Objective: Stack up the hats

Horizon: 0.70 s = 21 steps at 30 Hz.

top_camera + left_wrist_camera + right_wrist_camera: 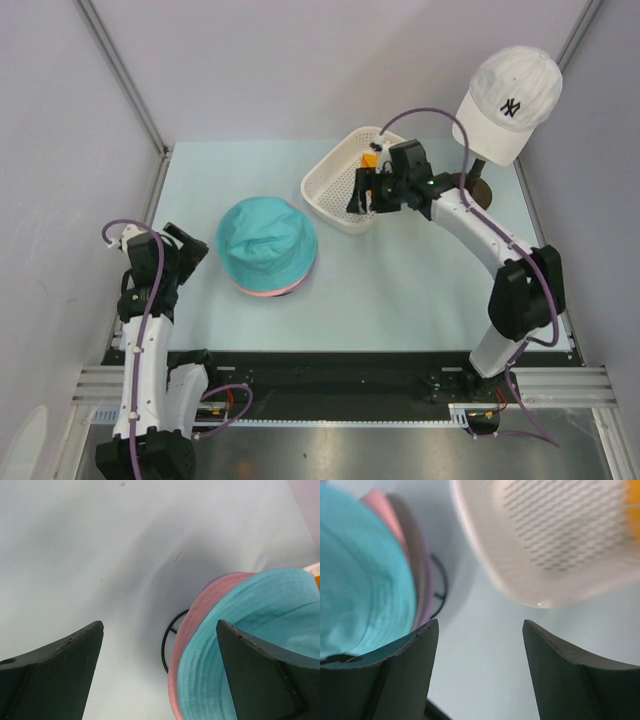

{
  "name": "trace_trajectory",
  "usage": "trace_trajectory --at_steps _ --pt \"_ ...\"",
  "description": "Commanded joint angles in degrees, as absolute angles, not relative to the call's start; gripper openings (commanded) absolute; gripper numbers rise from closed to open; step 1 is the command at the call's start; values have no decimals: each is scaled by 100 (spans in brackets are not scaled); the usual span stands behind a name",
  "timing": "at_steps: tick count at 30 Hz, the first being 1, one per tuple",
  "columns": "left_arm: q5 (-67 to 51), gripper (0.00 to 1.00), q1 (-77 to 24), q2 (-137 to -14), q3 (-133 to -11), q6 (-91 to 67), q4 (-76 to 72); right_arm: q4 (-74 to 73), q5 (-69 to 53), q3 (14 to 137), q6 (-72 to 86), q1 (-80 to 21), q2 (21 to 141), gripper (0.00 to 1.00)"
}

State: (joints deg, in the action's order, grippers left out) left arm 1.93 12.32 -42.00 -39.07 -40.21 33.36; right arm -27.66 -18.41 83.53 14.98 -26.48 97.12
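The orange hat lies in the basket past my open fingers, so my right gripper should move outward toward the stand's dark base and down onto that hat.
A teal hat lies on top of a pink hat, whose brim shows beneath it at the table's middle left. The left wrist view shows the teal brim, the pink brim and a sliver of lavender hat underneath. The right wrist view shows the same stack: teal, pink, lavender. An orange hat lies in the white basket. My left gripper is open and empty, left of the stack. My right gripper is open and empty over the basket's near rim.
A white NY cap sits on a stand at the back right, its dark base beside my right arm. A black wire ring shows under the stack. White walls enclose the table on three sides.
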Motion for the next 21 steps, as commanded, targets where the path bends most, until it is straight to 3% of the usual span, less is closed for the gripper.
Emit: trace_trajectory --at_steps 1,3,9,21 --pt "641 100 1292 -4236 -4684 -3587 3419 -2909 -82 8235 1494 -2321 9009 73" --pt "738 100 1231 -4289 -4955 -3350 3437 -2935 681 8191 1442 -2233 8956 72" --pt "1204 100 484 -4675 -5851 -2427 3533 -2866 1396 8165 1319 -1600 9210 72" --pt "783 99 229 -5018 -6855 -2065 3560 -2303 1423 8621 721 -1486 10291 72"
